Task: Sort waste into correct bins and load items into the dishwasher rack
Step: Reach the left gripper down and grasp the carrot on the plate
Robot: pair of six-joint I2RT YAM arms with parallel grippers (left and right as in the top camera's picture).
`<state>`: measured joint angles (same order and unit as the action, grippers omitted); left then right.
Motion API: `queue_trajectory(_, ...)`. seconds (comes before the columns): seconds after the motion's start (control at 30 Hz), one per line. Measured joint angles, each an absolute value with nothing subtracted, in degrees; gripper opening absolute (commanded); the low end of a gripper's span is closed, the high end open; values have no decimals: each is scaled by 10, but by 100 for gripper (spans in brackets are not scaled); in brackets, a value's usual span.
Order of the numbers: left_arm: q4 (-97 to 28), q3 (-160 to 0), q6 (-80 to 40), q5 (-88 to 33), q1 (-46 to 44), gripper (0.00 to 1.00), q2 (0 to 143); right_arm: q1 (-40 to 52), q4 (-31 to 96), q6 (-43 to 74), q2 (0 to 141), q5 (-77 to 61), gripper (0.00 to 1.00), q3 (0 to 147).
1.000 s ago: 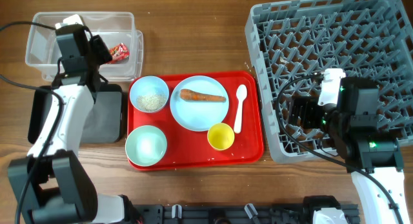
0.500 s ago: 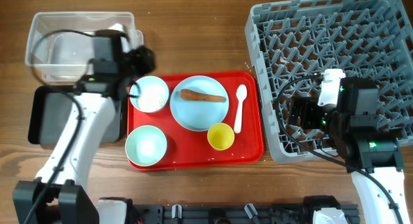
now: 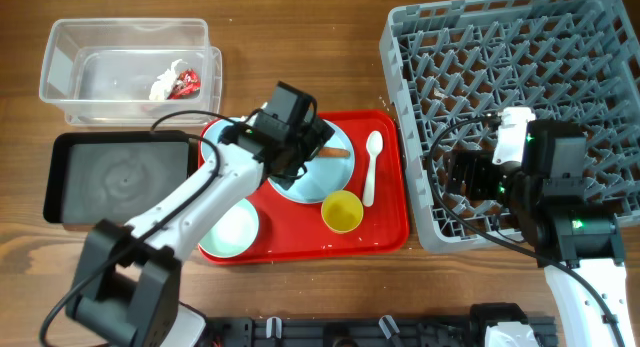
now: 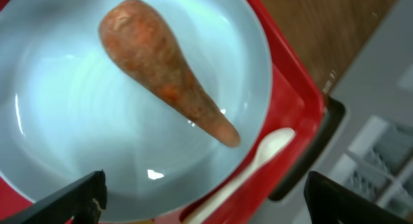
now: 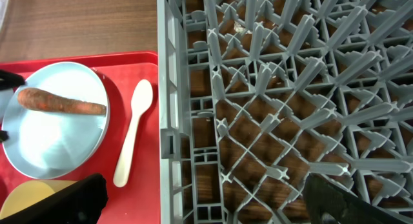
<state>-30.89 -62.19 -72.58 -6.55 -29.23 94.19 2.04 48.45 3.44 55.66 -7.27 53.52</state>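
Note:
The robot's left gripper needs to go down toward the plate (image 3: 325, 177) next, with its open fingers on either side of the orange carrot (image 4: 164, 82) where the carrot gets narrower.
My left gripper (image 3: 305, 152) is open and empty, low over the light blue plate (image 3: 325, 177) on the red tray. In the left wrist view the orange carrot lies on the plate (image 4: 77, 133), ahead of my open left gripper (image 4: 213, 211). The white spoon (image 3: 371, 167) lies right of the plate, the yellow cup (image 3: 342, 211) in front of it. The red-and-white wrapper (image 3: 175, 83) lies in the clear tub (image 3: 70, 57). The black tray (image 3: 115, 177) holds nothing. My right gripper (image 3: 465, 174) is open over the grey rack (image 3: 520, 67), near its left wall (image 5: 169, 121).
The mint bowl (image 3: 228, 227) sits at the red tray's (image 3: 385, 232) front left, partly under my left arm. The bowl with rice crumbs is mostly hidden by that arm. The right wrist view also shows the spoon (image 5: 132, 133) and plate (image 5: 58, 140).
My left arm has swung right from over the clear tub to over the plate. The wrapper now lies loose in the tub. The right arm has not moved.

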Motion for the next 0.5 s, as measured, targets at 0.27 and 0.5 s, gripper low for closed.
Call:
queue_trajectory(0.27,-259,-622,-760,-24,-299,82,1024,20,484,37,557,-73,100,535)
queue_trajectory(0.5,-250,-622,-766,-1,-299,51,1050,20,485,37,557,-73,100,535)
